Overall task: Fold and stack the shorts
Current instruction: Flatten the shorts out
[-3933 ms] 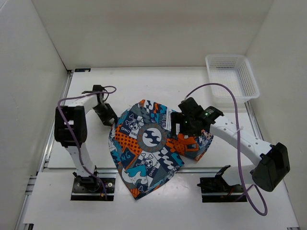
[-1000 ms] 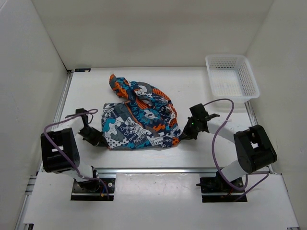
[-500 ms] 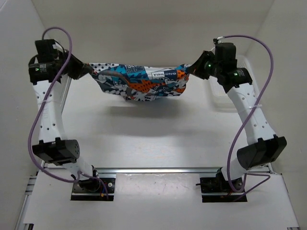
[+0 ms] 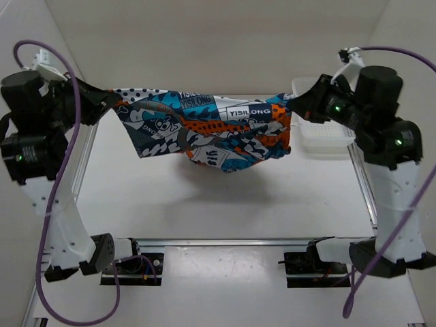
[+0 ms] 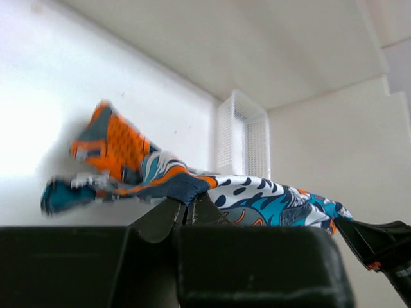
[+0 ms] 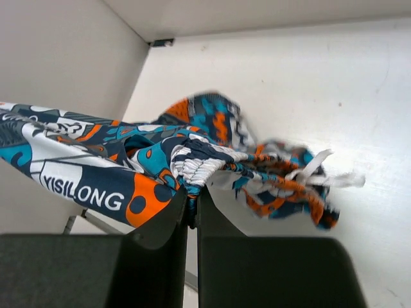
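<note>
The cloth still hangs stretched high above the table, so next I need to lower my right gripper toward the tabletop beneath the shorts (image 6: 282, 129) and let go of the waistband's corner there.
The shorts (image 4: 204, 122), printed in navy, orange, teal and white, hang stretched in the air between both arms, high above the table, sagging in the middle. My left gripper (image 4: 107, 101) is shut on their left end; in the left wrist view the navy hem (image 5: 183, 187) sits pinched between the jaws of the left gripper (image 5: 186, 208). My right gripper (image 4: 298, 103) is shut on the right end; in the right wrist view the white ribbed waistband (image 6: 192, 168) is clamped in the right gripper (image 6: 191, 208), with cloth and a white drawstring (image 6: 318, 168) dangling.
A white mesh basket (image 4: 335, 136) stands at the back right of the table (image 4: 225, 204), partly behind my right arm; it also shows in the left wrist view as the basket (image 5: 243, 138). White walls enclose the table on three sides.
Both arms have lifted the shorts from a crumpled heap on the table into the air, then drawn them higher and toward the camera, stretched wide.
</note>
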